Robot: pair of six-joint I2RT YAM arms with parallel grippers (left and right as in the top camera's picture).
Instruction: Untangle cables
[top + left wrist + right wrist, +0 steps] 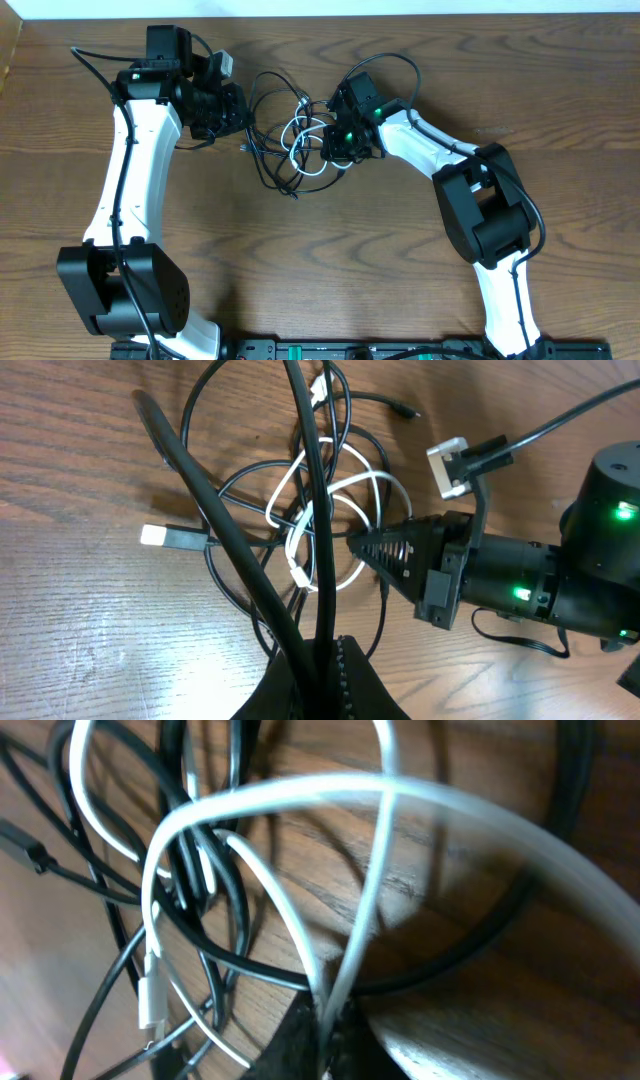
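Observation:
My left gripper is holding the black cords off the tabletop. Next it will go down to the bare wood (236, 147) beside the tangle, which lies below it, and let them go.
A tangle of thin cables (295, 140) lies at the table's middle back: several black cords (230, 510) in loops and one white cord (305, 150). My left gripper (243, 122) sits at the tangle's left edge, shut on black cords (320, 600) that run up from its jaws. My right gripper (335, 135) is at the tangle's right side, shut on the white cord (340, 970), which loops above the wood. In the left wrist view the white cord (340, 510) coils among black loops, with a white-tipped plug (160, 537) at the left.
The right arm's body with green lights (520, 575) is close to the tangle. Thicker black wires run along both arms (120, 180). The wooden table (330, 260) extends toward the front. A white wall edge (400, 8) runs along the back.

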